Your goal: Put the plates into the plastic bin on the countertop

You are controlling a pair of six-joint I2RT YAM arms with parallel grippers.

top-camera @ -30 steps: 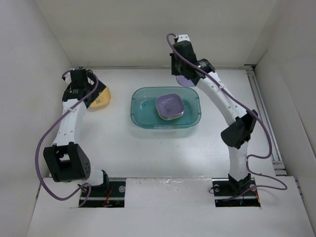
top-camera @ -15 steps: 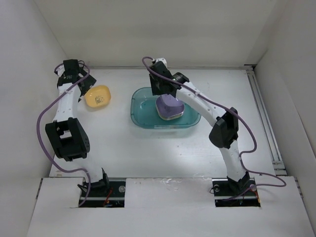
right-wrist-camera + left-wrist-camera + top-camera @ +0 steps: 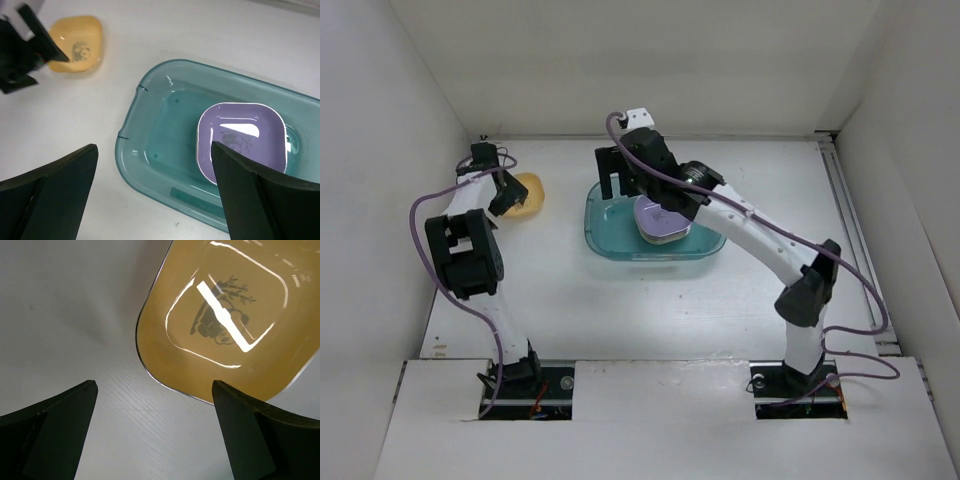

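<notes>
My left gripper should move in gently toward the yellow plate's near rounded corner (image 3: 508, 213) (image 3: 150, 372) and get the plate's rim between its fingers, because that corner already faces the open gap.
A yellow plate (image 3: 528, 192) (image 3: 225, 315) (image 3: 75, 44) lies on the white countertop (image 3: 650, 300), left of the teal plastic bin (image 3: 605, 235) (image 3: 145, 150). A lavender plate (image 3: 660, 222) (image 3: 242, 142) rests inside the bin, towards its right half. My left gripper (image 3: 505, 200) (image 3: 154, 385) is open, low over the countertop at the yellow plate's near edge, with one finger overlapping the rim. My right gripper (image 3: 617, 185) (image 3: 154, 150) hangs open above the bin's left part and holds nothing.
White walls close in the countertop on the left, back and right. A metal rail (image 3: 850, 230) runs along the right side. Purple cables trail from both arms. The left arm's black elbow (image 3: 465, 255) stands near the left wall.
My right gripper carried a lavender plate from the back over the bin, opened and let it go. My left gripper has moved down to the yellow plate's edge.
</notes>
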